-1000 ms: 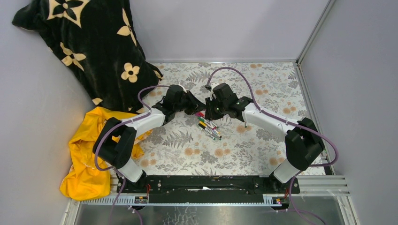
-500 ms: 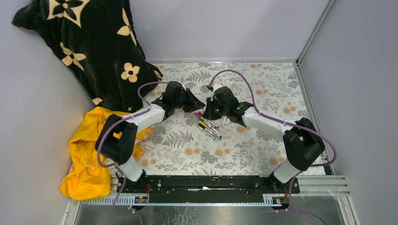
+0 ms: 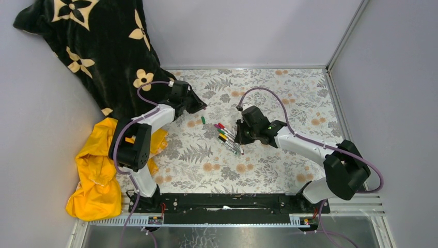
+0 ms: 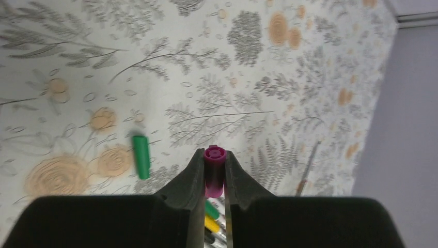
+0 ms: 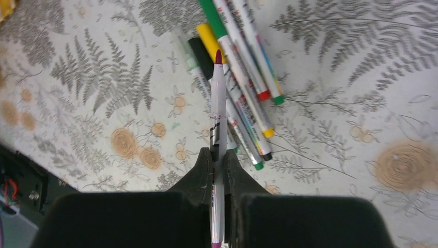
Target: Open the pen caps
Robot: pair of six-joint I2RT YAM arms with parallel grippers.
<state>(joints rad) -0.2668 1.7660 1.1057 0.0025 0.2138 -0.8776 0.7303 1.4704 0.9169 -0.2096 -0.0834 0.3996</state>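
The magenta pen cap (image 4: 214, 170) is already off its pen. Next, my left gripper lowers back onto the orange flowers (image 4: 89, 169) beside the loose green cap to release it.
My left gripper (image 3: 200, 107) is shut on a magenta pen cap (image 4: 214, 170), held above the table at the back left, apart from its pen. My right gripper (image 3: 239, 135) is shut on the white barrel of the uncapped magenta pen (image 5: 217, 119), its dark red tip pointing over the pile. Several capped pens (image 3: 229, 137) lie side by side under it, with green (image 5: 212, 13), yellow (image 5: 205, 33) and black (image 5: 199, 49) caps showing. A loose green cap (image 3: 203, 120) lies on the floral cloth and also shows in the left wrist view (image 4: 140, 156).
A black blanket with cream flowers (image 3: 98, 46) hangs at the back left. A yellow cloth (image 3: 98, 170) is bunched at the left by the left arm's base. Grey walls close the back and right, with a metal rail (image 3: 335, 98) along the right edge.
The two grippers, close together above the pens before, have drawn apart. The left went back and left with the magenta cap; the right went right and nearer with the pen. The green cap now shows.
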